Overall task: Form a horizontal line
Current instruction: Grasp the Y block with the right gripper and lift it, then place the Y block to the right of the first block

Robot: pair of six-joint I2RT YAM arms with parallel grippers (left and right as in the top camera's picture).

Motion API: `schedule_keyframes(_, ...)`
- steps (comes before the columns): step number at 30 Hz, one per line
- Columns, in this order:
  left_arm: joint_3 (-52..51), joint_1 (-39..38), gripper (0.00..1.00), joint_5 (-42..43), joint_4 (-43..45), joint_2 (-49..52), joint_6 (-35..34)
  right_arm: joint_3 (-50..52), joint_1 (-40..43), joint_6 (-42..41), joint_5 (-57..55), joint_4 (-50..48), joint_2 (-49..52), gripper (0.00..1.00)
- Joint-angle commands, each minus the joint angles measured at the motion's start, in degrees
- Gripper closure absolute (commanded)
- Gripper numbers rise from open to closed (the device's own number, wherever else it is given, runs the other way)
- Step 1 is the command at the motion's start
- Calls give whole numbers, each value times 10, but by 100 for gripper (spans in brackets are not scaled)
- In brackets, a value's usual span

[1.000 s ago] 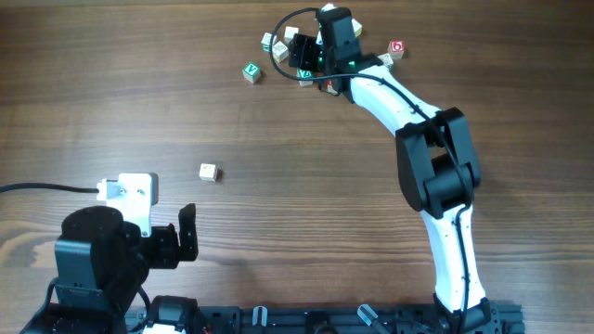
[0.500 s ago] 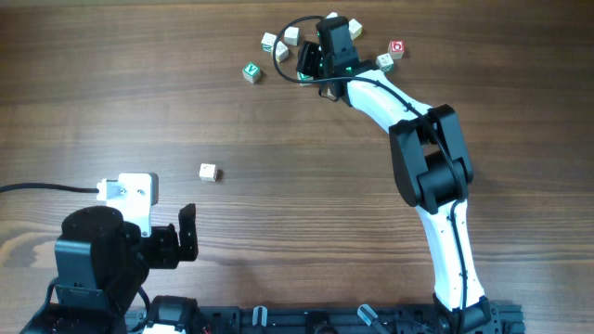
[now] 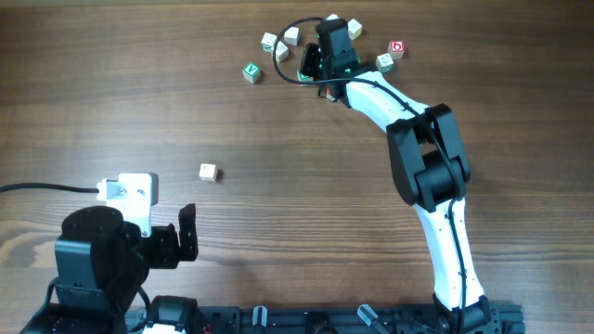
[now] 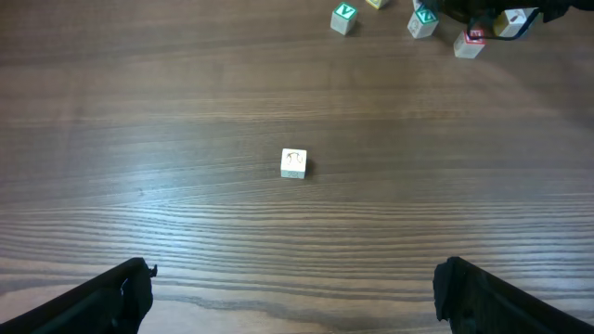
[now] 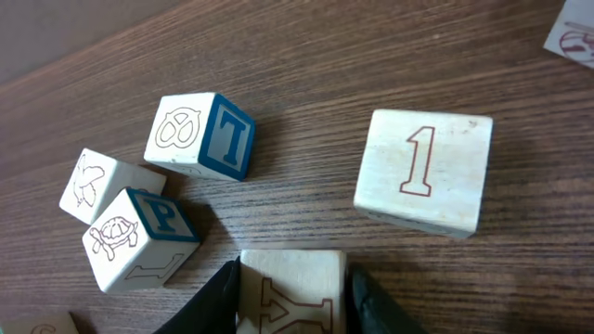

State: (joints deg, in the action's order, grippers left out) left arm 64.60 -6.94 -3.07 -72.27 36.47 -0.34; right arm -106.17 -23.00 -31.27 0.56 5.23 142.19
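The right gripper carries the "Y" cube back toward the lone pale cube next and releases it there. A line has room on the bare wood alongside (image 3: 237, 175).
My right gripper (image 5: 293, 299) is down among the cluster of cubes at the table's far side (image 3: 317, 63). Its two fingers press both sides of a pale cube with a brown "Y" (image 5: 290, 267) that rests on the wood. Beside it stand a blue "T" cube (image 5: 202, 134) and a blue "P" cube with a turtle (image 5: 139, 237). A red-marked cube (image 4: 469, 44) lies by the right arm. One pale cube (image 3: 208, 172) lies alone mid-table, also in the left wrist view (image 4: 293, 163). My left gripper (image 4: 292, 288) stands open near the front edge, holding nothing.
A cube with a brown-red "1" (image 5: 425, 172) sits right of the gripped cube and a butterfly cube (image 5: 97, 184) to the left. A green-lettered cube (image 3: 251, 71), a cube with a red round letter (image 3: 397, 47) and several pale cubes ring the right gripper.
The right gripper shifted slightly within the cluster and its jaws closed in onto the "Y" cube. The left arm and the lone cube stayed still.
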Motion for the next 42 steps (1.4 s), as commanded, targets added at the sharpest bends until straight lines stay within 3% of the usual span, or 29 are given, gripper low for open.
schedule_keyframes(1,8,5,0,5,2,-2,-6,-8,-2,29,-6,10,-26,72)
schedule_keyframes(16,8,5,0,5,2,-2,-6,-7,-52,40,25,174,-179,78)
schedule_keyframes(24,8,5,0,5,2,-2,-6,15,-141,-59,22,281,-179,82)
schedule_keyframes(31,8,5,0,5,2,-2,-6,105,-236,-201,-73,267,-178,82)
schedule_keyframes(42,8,5,0,5,2,-2,-6,158,-274,-251,-76,224,-178,78)
